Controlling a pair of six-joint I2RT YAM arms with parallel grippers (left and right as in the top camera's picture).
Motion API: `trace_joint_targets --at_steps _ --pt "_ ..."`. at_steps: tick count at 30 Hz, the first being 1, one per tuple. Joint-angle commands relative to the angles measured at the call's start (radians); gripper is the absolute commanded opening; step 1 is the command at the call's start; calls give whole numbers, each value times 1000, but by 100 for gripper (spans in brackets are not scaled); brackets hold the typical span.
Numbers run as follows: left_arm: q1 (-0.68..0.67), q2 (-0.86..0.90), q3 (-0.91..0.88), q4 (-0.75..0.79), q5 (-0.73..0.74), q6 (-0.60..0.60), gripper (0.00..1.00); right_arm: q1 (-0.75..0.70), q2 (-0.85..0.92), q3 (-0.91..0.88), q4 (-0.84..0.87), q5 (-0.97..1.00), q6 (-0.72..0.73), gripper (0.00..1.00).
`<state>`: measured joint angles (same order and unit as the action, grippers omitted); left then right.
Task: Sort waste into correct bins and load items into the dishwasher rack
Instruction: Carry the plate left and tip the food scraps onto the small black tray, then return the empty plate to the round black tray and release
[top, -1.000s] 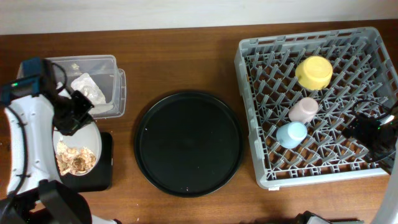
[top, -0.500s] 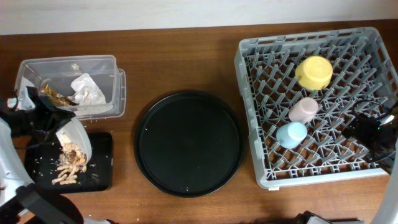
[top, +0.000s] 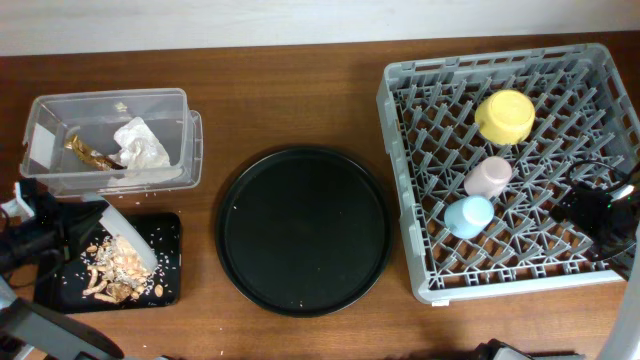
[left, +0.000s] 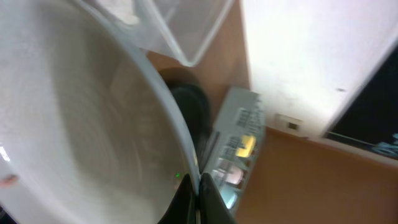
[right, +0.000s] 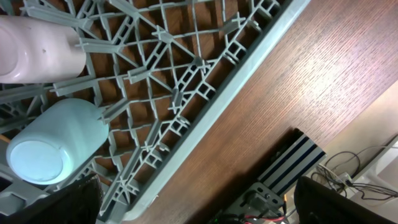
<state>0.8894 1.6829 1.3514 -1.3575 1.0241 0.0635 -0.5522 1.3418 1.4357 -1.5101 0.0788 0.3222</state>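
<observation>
The empty round black tray (top: 300, 235) (left: 191, 111) lies to my left gripper's right in the overhead view, so the gripper should carry the bare plate there, level it and release its rim.
My left gripper (top: 80, 225) is shut on the rim of the pale plate (top: 125, 238) and holds it steeply tilted over the shallow black tray (top: 170, 290). In the left wrist view the fingers (left: 198, 202) pinch the plate (left: 81, 137), which looks bare. Beige food scraps (top: 112, 272) lie in the black tray. The clear tub (top: 100, 100) holds the white napkin (top: 140, 143) and the brown-gold wrapper (top: 85, 152). The grey rack (top: 420, 270) holds the yellow bowl (top: 505, 115), pink cup (top: 487, 177) and blue cup (top: 468, 216). My right gripper (top: 598, 222) is open and empty over the rack's right side.
A large round black tray (top: 303, 230) sits mid-table between the bins and the rack. The right wrist view shows the rack's edge (right: 205, 93), the blue cup (right: 53, 146), the pink cup (right: 37, 50) and the table's edge.
My left gripper has tipped the plate and drawn back to the left. The scraps have slid off the plate into the shallow black tray. The right arm has not moved.
</observation>
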Motion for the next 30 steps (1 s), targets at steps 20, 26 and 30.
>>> trace_joint_targets --at_steps 20,26,30 --pt "225 -110 -59 -332 101 400 1 -5 1 -2 0 9 8 99" --pt "22 -383 -59 -331 82 367 1 -5 1 -2 0 9 9 99" --pt "-212 -513 -59 -307 77 341 1 -5 1 -2 0 8 8 99"
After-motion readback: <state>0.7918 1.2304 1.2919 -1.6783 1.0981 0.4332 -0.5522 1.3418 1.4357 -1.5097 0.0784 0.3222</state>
